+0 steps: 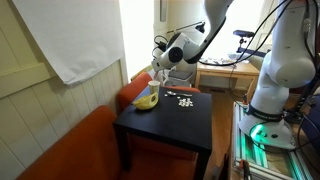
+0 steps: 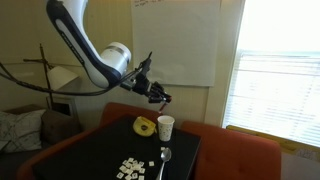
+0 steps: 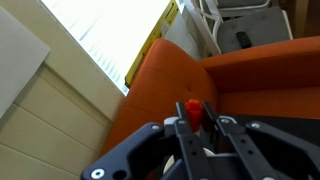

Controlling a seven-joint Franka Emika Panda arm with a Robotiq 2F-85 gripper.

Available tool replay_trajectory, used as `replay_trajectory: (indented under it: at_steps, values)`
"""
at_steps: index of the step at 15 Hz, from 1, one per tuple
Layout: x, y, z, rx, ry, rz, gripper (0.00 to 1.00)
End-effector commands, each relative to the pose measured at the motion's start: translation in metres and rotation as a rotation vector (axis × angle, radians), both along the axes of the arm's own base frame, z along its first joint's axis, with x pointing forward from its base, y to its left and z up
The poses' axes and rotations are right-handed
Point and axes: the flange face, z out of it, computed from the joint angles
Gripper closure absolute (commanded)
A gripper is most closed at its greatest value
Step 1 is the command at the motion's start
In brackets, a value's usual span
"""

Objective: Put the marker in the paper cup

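My gripper should move down toward the cup's opening [image 2: 166, 119] and let go of the red marker inside the white paper cup, because the marker hangs just above the cup.
My gripper [image 3: 193, 116] is shut on a red-capped marker [image 3: 192, 108]; its red end sticks out between the fingertips in the wrist view. In an exterior view the gripper [image 2: 160, 96] hangs just above the white paper cup [image 2: 165, 127], which stands upright on the black table [image 2: 110, 155]. In an exterior view the gripper [image 1: 157, 68] is above the table's far side; the cup is visible there below the gripper. A white rim shows below the fingers in the wrist view.
A yellow object [image 2: 145, 126] lies beside the cup. Several small white pieces [image 2: 131, 169] and a spoon [image 2: 165, 158] lie on the table. An orange sofa [image 3: 230, 70] surrounds the table. A desk [image 1: 228, 72] stands behind.
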Motion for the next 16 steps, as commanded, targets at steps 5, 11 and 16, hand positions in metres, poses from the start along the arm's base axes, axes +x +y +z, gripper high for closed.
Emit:
replay_trajectory:
  at_steps: [5,11,16]
  values:
    - [0.004,-0.002,0.005,-0.058,-0.032,0.035,0.95]
    - [0.003,-0.001,0.003,-0.041,-0.012,0.017,0.81]
    - [0.007,0.005,-0.02,-0.033,0.028,0.008,0.95]
